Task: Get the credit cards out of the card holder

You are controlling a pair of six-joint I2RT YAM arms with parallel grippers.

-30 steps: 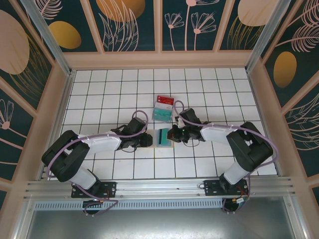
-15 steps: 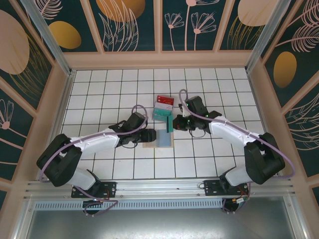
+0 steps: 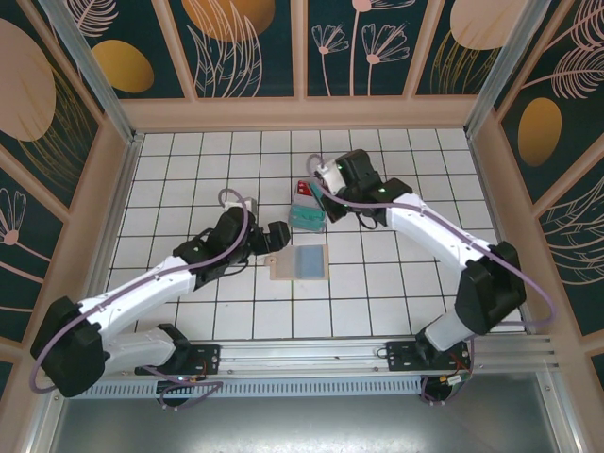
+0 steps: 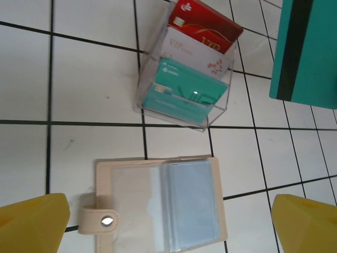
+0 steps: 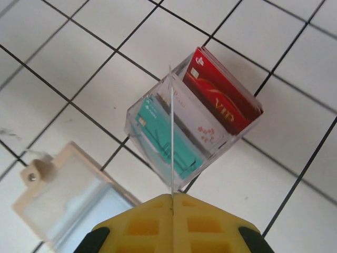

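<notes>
The card should go down edge-first into the teal section of the clear stand next, lowered by my right gripper.
The tan card holder (image 3: 299, 261) lies open and flat on the tiles, with its blue-grey sleeves (image 4: 192, 203) showing and its snap tab (image 4: 100, 220) at the left. My left gripper (image 4: 168, 232) hovers open above the card holder (image 4: 121, 203), touching nothing. In the top view the left gripper (image 3: 271, 237) is just left of the holder. My right gripper (image 5: 172, 196) is shut on a teal credit card with a dark stripe (image 4: 308, 52). That card appears edge-on (image 5: 171, 137) above a clear stand. The right gripper (image 3: 321, 184) hangs over that stand.
The clear plastic stand (image 4: 145, 84) behind the holder carries a red card (image 4: 205, 26), a whitish card (image 4: 195, 52) and a teal card (image 4: 184, 92). White tiles surround both. Wooden walls (image 3: 302, 115) ring the table.
The right gripper lifted the teal card off the holder and carried it back over the clear stand. The left gripper drew up and away from the holder's left edge.
</notes>
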